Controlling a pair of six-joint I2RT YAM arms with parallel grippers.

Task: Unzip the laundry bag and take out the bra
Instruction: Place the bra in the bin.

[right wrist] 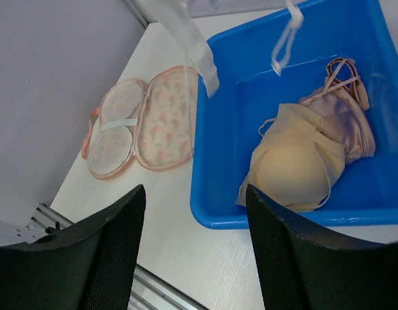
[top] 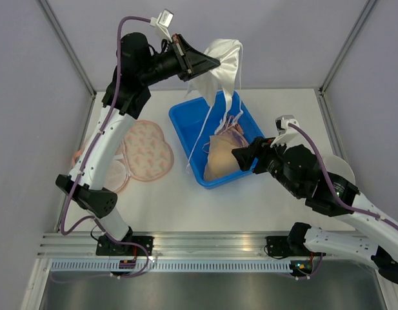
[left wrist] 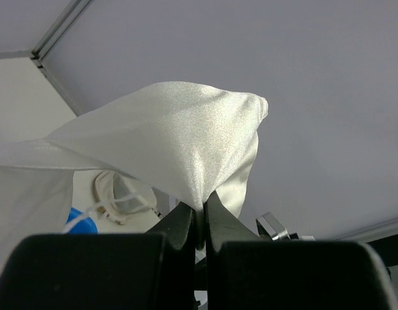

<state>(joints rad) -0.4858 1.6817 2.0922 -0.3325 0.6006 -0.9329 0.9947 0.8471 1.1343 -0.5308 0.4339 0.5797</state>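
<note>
My left gripper rises a little next, then lowers over the blue bin toward the beige bra (top: 220, 150), because the bin already holds the other bras.
My left gripper (top: 215, 62) is shut on a white satin bra (top: 226, 58) and holds it high above the blue bin (top: 184, 132); its straps dangle in the air above the bin. In the left wrist view the fabric (left wrist: 186, 142) is pinched between the closed jaws of the gripper (left wrist: 204, 206). The pink floral laundry bag (top: 147, 150) lies open and flat on the table left of the bin, also in the right wrist view (right wrist: 153, 119). My right gripper (top: 240, 157) is open and empty at the bin's near right corner (right wrist: 193, 194).
A beige bra (top: 219, 161) (right wrist: 295, 168) and a pink bra (top: 232, 129) (right wrist: 347, 110) lie in the blue bin (right wrist: 205, 174). Grey walls close in the table on three sides. A metal rail runs along the near edge.
</note>
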